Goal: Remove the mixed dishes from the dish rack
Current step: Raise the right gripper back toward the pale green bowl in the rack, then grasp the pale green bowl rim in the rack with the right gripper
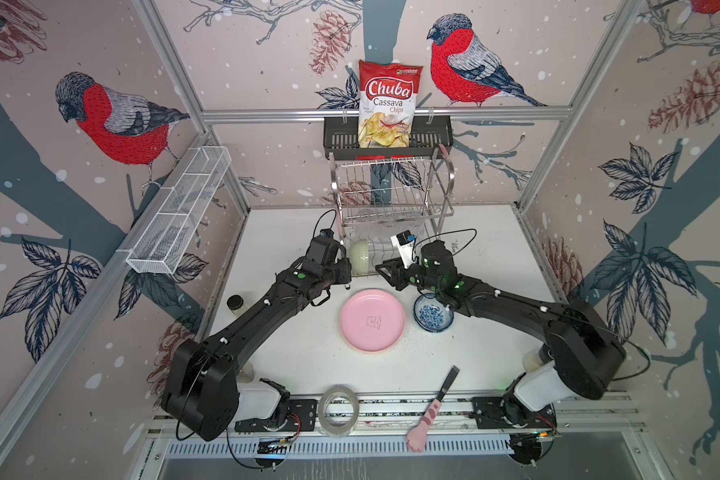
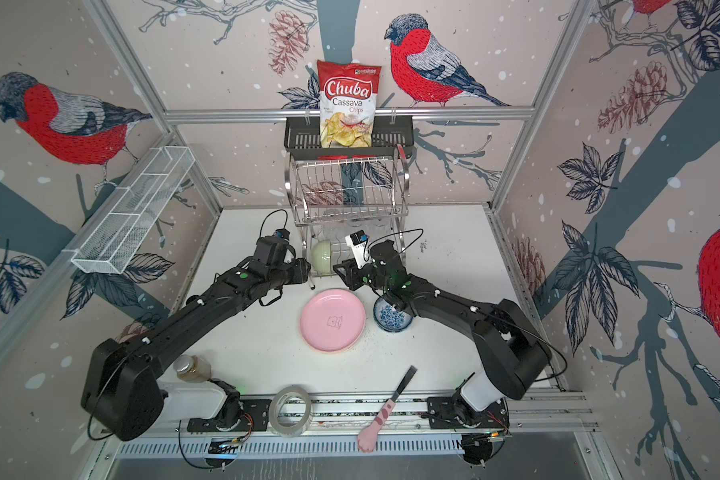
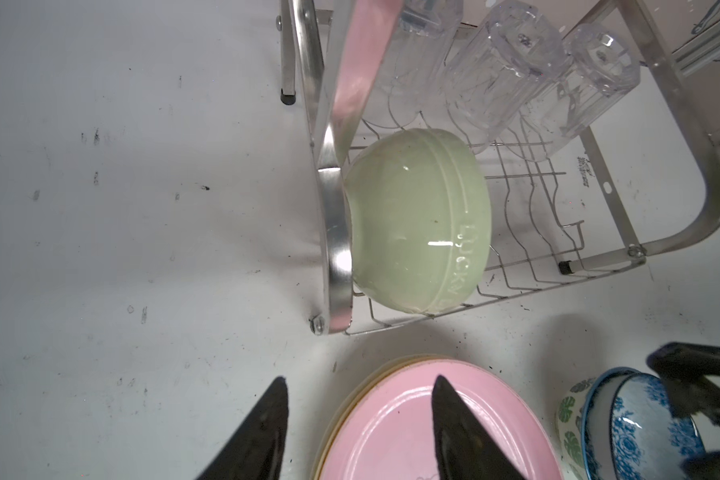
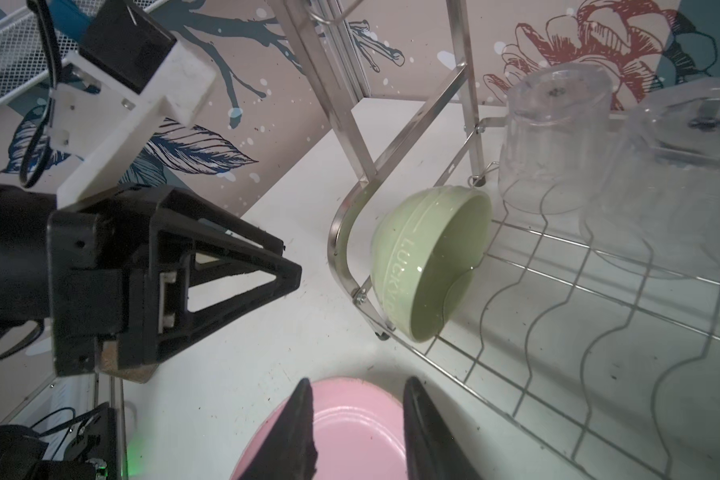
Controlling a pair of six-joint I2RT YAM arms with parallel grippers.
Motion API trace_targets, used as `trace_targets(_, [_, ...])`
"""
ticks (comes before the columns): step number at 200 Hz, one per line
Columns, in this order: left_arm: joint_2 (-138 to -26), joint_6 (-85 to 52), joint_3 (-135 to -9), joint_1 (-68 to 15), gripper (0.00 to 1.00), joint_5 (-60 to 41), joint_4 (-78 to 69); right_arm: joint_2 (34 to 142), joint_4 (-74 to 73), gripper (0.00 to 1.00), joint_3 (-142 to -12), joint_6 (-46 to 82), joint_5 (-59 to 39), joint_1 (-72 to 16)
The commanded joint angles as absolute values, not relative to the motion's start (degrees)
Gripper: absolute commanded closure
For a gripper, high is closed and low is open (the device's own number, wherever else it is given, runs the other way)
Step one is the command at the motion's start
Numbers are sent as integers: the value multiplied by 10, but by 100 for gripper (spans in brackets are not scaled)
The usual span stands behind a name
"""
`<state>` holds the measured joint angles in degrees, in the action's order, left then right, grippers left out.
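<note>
My right gripper moves outward next, turning its fingers toward the pale green bowl's near rim point(image 1: 368, 262) point(image 4: 420, 280), since it lies outward of the gripper on the lower shelf.
The dish rack point(image 1: 391, 195) point(image 2: 350, 191) stands at the back of the table. On its lower shelf a pale green bowl point(image 1: 360, 257) point(image 3: 416, 220) point(image 4: 429, 257) leans on its side against the left handle loop, with clear glasses point(image 3: 504, 70) point(image 4: 553, 137) upside down behind it. A pink plate point(image 1: 371, 321) point(image 3: 412, 419) point(image 4: 358, 436) tops a stack on the table. A blue-patterned bowl point(image 1: 432, 312) point(image 3: 641, 428) sits nested in a green-leaf-print bowl point(image 3: 570, 419). My left gripper point(image 1: 347, 271) point(image 3: 359, 382) and right gripper point(image 1: 381, 270) point(image 4: 358, 382) hang open and empty in front of the rack.
A chips bag point(image 1: 387, 104) stands in a black basket point(image 1: 341, 135) above the rack. A white mesh tray point(image 1: 179, 216) hangs on the left wall. A jar point(image 1: 235, 303) stands at the left. A tape roll point(image 1: 338, 409) and a pink-handled tool point(image 1: 431, 411) lie at the front edge.
</note>
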<state>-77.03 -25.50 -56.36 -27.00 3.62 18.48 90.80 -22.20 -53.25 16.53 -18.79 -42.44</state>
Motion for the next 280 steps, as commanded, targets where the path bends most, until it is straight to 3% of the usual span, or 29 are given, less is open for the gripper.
trace_targets(1, [-778, -263, -569, -268, 47, 60, 153, 944, -300, 62, -553, 183, -234, -417])
trace_targets(129, [-849, -258, -605, -261, 60, 68, 129, 1141, -331, 63, -694, 278, -384, -371])
trace_targets(165, [-861, -257, -610, -259, 68, 60, 130, 1180, -354, 72, -717, 313, -427, -372])
trace_targets(230, [-866, -257, -615, -259, 77, 55, 138, 1201, -390, 98, -727, 353, -461, -371])
trace_targets(280, [-870, -257, -615, -258, 78, 55, 138, 1186, -455, 100, -705, 411, -487, -369])
